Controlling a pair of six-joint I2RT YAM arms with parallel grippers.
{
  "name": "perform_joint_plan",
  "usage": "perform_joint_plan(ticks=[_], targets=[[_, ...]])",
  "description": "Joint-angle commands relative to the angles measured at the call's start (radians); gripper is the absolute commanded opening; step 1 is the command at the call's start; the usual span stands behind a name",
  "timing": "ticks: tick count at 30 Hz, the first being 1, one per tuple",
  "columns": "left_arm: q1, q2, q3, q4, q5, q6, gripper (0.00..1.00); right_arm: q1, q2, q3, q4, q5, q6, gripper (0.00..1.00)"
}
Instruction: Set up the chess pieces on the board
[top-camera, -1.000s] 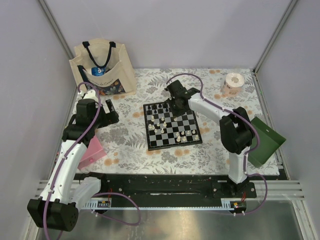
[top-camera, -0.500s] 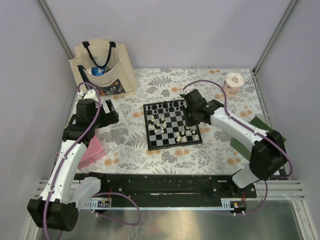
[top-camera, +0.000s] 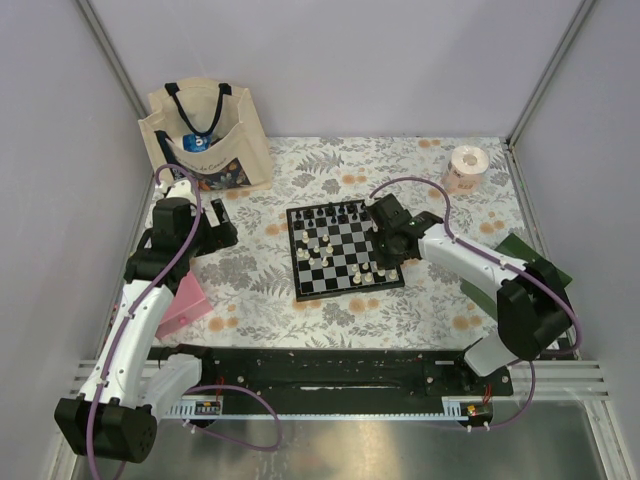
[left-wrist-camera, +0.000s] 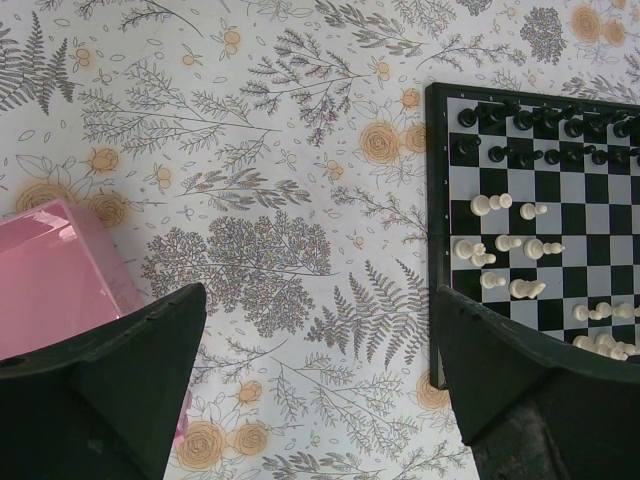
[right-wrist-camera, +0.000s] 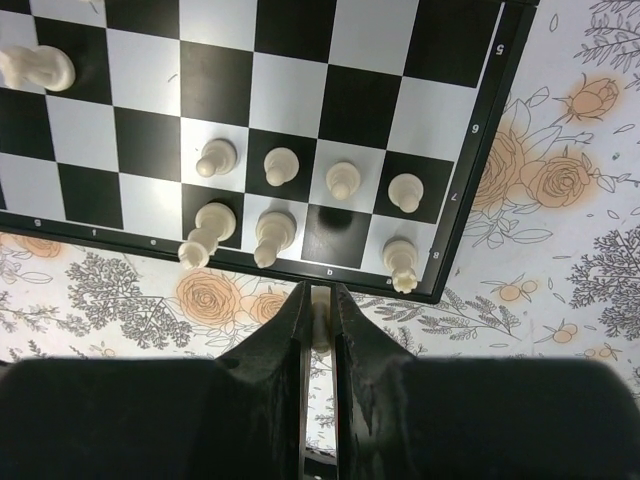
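The cream-white piece goes down onto the empty dark square in the near row next, before my right gripper opens, since that gap lies below the gripper.
The chessboard (top-camera: 343, 250) lies in the middle of the flowered cloth; it also shows in the left wrist view (left-wrist-camera: 440, 160) and in the right wrist view (right-wrist-camera: 470, 190). Black pieces (left-wrist-camera: 540, 125) stand in its far rows. Cream-white pieces (right-wrist-camera: 280, 165) stand in the middle and near rows. My right gripper (right-wrist-camera: 320, 305) hovers over the board's near right edge, shut on a cream-white piece (right-wrist-camera: 320, 325). My left gripper (left-wrist-camera: 320, 400) is open and empty above the cloth, left of the board.
A pink box (left-wrist-camera: 50, 270) lies by my left gripper. A tote bag (top-camera: 205, 135) stands at the back left. A tape roll (top-camera: 465, 168) sits at the back right. A green container (top-camera: 528, 275) is at the right edge.
My right gripper has moved from the board's far edge toward the near right side of the board, and its arm has swung round to the right. The left arm has not moved.
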Motion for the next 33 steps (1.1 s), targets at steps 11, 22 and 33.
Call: perform_joint_plan(ticks=[11,22,33], targets=[[0.006,-0.01,0.003,0.039,0.006,0.008,0.99,0.005,0.091,-0.048,0.108,0.016,0.031,0.11],[0.005,-0.008,0.003,0.041,0.007,0.006,0.99,0.005,0.109,-0.08,0.152,0.048,0.038,0.12],[0.005,-0.01,0.003,0.041,0.007,0.006,0.99,0.003,0.097,-0.091,0.185,0.077,0.049,0.14]])
